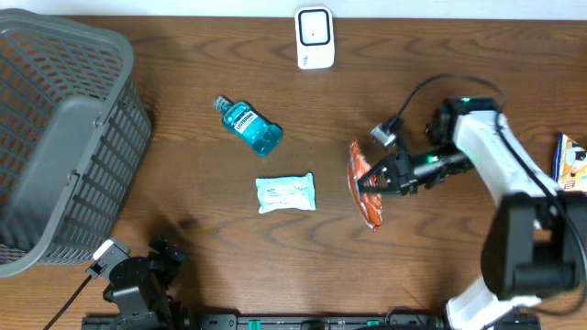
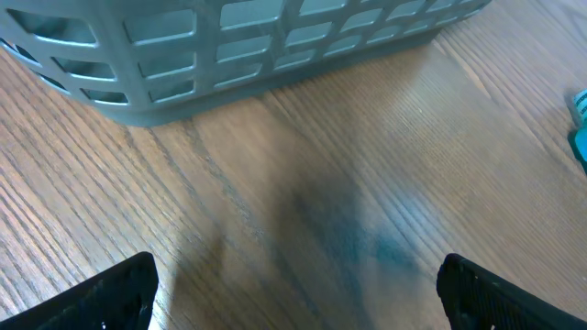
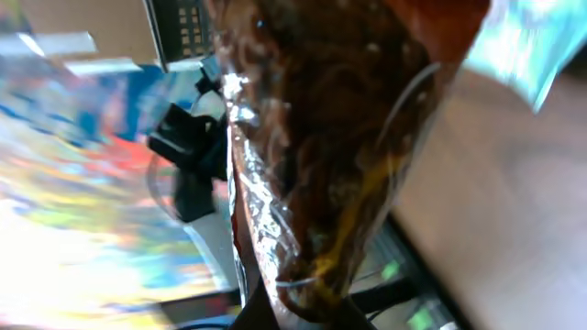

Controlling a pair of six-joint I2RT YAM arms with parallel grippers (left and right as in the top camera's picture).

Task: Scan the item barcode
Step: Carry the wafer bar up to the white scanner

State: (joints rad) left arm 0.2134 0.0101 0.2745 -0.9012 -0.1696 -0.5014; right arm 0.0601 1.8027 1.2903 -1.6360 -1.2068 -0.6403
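Observation:
The wood is bare beyond the colourful packet. My right gripper will carry the snack packet (image 1: 370, 213) outward and to the right in the overhead view and release it there.
An orange-red snack packet (image 1: 370, 213) hangs above the table right of centre, and my right gripper (image 1: 378, 180) is shut on it from the right. The right wrist view is filled by the crinkled brown and orange packet (image 3: 321, 137), pinched at the bottom between the jaws of the right gripper (image 3: 307, 316). No barcode shows on it. A white scanner (image 1: 314, 38) stands at the far edge of the table. My left gripper (image 1: 138, 278) rests at the near left, open; in its own view the left gripper (image 2: 293, 298) has only bare wood between its fingers.
A grey slatted basket (image 1: 55, 137) fills the left side, its wall (image 2: 229, 46) close ahead of the left wrist. A blue mouthwash bottle (image 1: 248, 126) and a white wipes pack (image 1: 285, 192) lie mid-table. Another colourful packet (image 1: 573, 160) lies at the right edge.

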